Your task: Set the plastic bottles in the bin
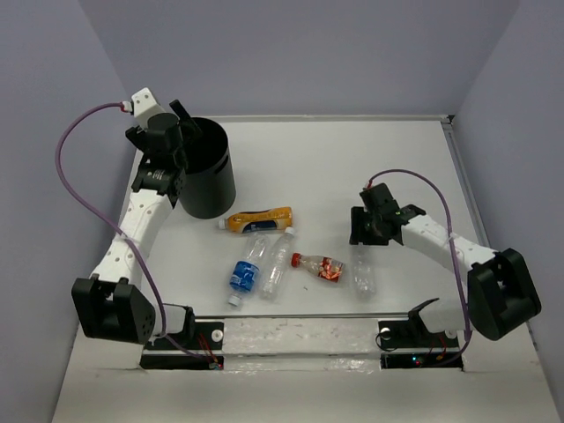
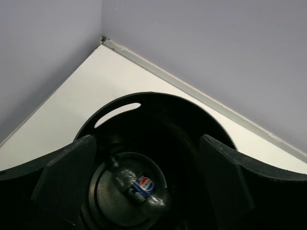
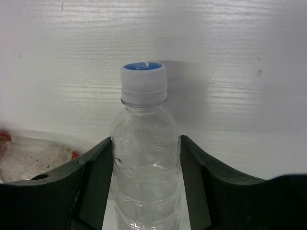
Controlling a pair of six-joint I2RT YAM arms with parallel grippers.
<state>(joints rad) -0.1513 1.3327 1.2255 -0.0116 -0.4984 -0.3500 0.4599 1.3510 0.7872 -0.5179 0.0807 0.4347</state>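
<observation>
The clear bottle (image 1: 363, 271) will next be lifted high by my right gripper. It will then be carried away from my base and across, over the opening of the black bin.
The black bin (image 1: 210, 187) stands at the far left. My left gripper (image 1: 181, 122) hangs open and empty over its mouth. In the left wrist view the gripper (image 2: 147, 141) looks down past the bin's rim (image 2: 158, 96) at a blue-labelled bottle (image 2: 139, 186) lying on the bottom. My right gripper (image 1: 361, 236) is shut on a clear bottle (image 1: 363, 271) that lies on the table. The right wrist view shows the gripper (image 3: 146, 143) with its fingers against both sides of that bottle (image 3: 144, 158), white cap pointing away.
On the table lie an orange-yellow bottle (image 1: 258, 219), a clear bottle (image 1: 278, 262), a blue-labelled bottle (image 1: 246, 272) and a red-capped bottle (image 1: 317, 268), which also shows at the left edge of the right wrist view (image 3: 29, 158). Walls enclose the table on three sides.
</observation>
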